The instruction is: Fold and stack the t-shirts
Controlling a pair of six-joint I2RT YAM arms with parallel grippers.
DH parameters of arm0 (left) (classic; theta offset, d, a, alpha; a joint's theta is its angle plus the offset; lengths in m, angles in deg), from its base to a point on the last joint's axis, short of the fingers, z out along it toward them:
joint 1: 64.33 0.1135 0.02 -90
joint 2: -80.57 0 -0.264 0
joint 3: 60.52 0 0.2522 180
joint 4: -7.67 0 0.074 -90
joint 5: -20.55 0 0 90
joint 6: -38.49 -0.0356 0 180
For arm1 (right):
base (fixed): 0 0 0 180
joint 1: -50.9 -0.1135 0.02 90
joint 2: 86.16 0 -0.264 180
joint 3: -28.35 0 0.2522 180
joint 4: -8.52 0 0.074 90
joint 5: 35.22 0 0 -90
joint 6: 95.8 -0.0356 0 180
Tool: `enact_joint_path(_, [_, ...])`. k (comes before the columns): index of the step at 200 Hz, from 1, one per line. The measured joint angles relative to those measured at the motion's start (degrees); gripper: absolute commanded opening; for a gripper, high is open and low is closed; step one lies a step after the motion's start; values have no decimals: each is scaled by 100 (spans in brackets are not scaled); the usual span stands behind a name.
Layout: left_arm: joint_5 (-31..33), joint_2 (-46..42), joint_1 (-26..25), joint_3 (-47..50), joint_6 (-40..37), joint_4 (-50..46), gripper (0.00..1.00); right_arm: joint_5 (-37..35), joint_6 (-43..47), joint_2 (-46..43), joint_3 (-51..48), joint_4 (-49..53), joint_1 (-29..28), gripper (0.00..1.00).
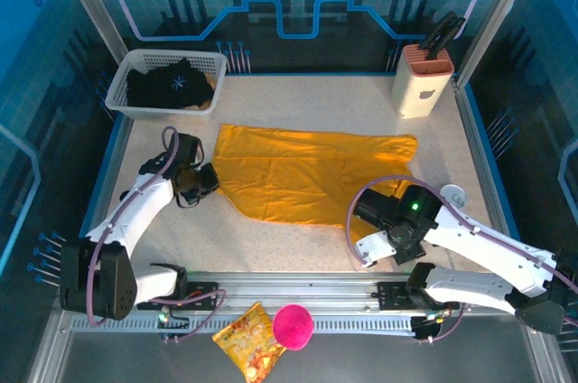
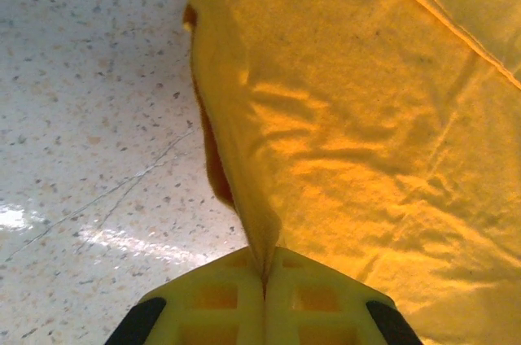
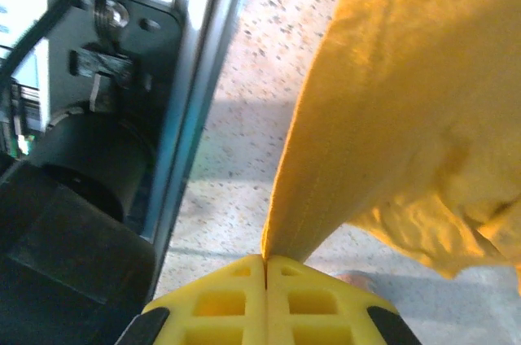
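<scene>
My right gripper will move outward across the t-shirt to its far edge near the knife block and let go of the t-shirt's hem, since the t-shirt's near half lies spread out.
The mustard-orange t-shirt point(image 1: 307, 175) lies spread across the middle of the table. My left gripper point(image 1: 213, 181) is shut on its left edge; in the left wrist view the yellow fingers point(image 2: 220, 296) pinch a raised fold of the orange cloth point(image 2: 366, 141). My right gripper point(image 1: 365, 211) is shut on the shirt's near right edge; in the right wrist view a hemmed strip of orange cloth point(image 3: 391, 101) rises from between the closed fingers point(image 3: 309, 300). The black t-shirt point(image 1: 172, 87) with its white starburst lies bunched in the white basket point(image 1: 123, 94) at the back left.
A beige knife block point(image 1: 423, 83) stands at the back right. A crinkly snack bag point(image 1: 249, 343) and a pink cup point(image 1: 293, 325) lie in front of the metal rail point(image 1: 298, 284). The right arm's base point(image 3: 73, 198) is close beside the right gripper.
</scene>
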Motion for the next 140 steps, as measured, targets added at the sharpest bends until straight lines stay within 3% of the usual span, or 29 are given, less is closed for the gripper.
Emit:
enact_joint_path(73, [264,129,472,-442,98,-282,0,-1434,-431,817,334,-2004,1574,0])
enact_joint_path(140, [238,1261,542,-1152,184,-59,0,-1716,-485,1834,743,-3628,2813,0])
